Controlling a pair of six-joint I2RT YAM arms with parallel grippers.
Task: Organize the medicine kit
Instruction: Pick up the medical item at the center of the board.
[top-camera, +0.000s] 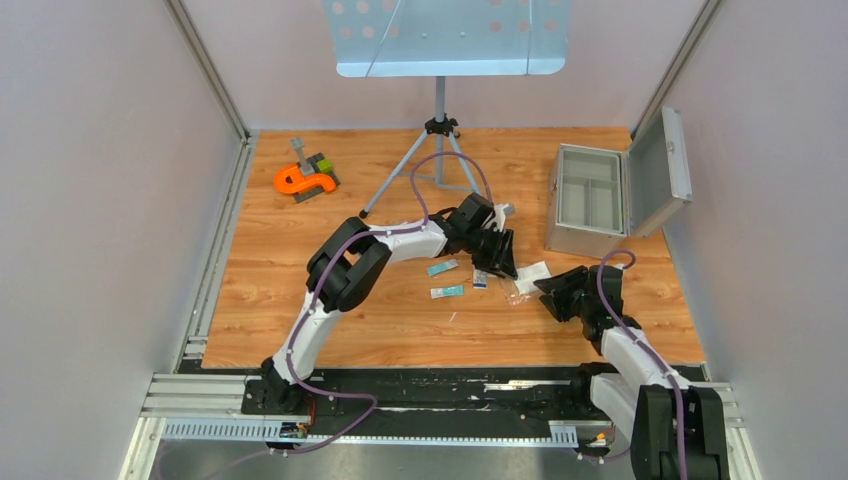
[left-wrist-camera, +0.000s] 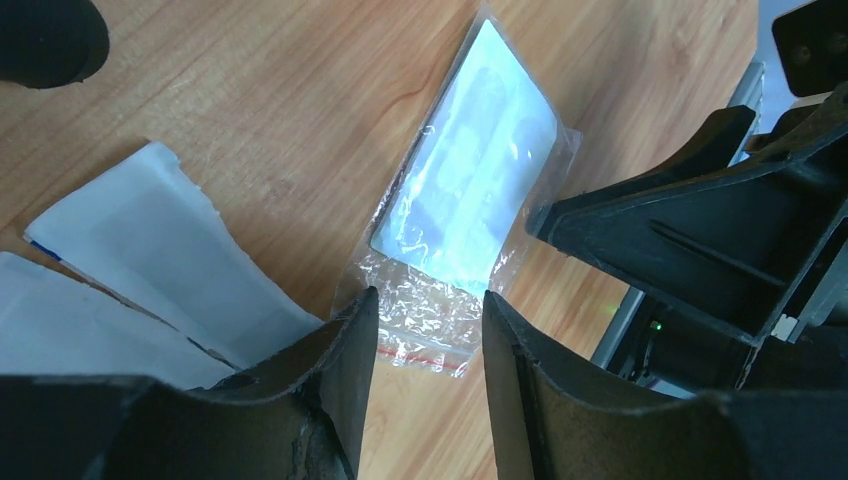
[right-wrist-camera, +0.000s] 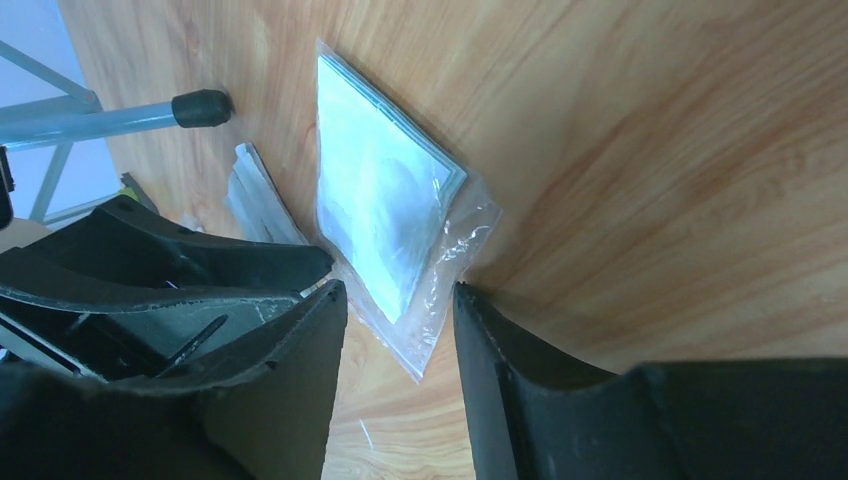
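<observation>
The bag's clear margin (top-camera: 531, 293) (right-wrist-camera: 430, 312) is already between the open fingers of my right gripper. Next I should move my right gripper a little toward my left gripper, then close it on the margin.
The medicine kit (top-camera: 585, 205), a silver case, stands at the back right with its lid open. A clear zip bag holding a white pad (left-wrist-camera: 470, 200) lies flat on the wooden table. My left gripper (left-wrist-camera: 428, 310) is open, its tips straddling the bag's red-striped end. From the opposite side my right gripper (right-wrist-camera: 400, 300) is also open, with the bag's (right-wrist-camera: 385, 210) corner between its tips. In the top view the left gripper (top-camera: 497, 262) and right gripper (top-camera: 548, 290) face each other over the bag (top-camera: 516, 292). Neither pinches it.
White packets (left-wrist-camera: 150, 240) lie just left of the bag. Two teal packets (top-camera: 445, 279) and a small one (top-camera: 480, 280) lie nearer the table's middle. A music stand's tripod (top-camera: 440, 130) stands at the back, one foot (right-wrist-camera: 200, 105) close by. An orange tool (top-camera: 300, 180) sits back left.
</observation>
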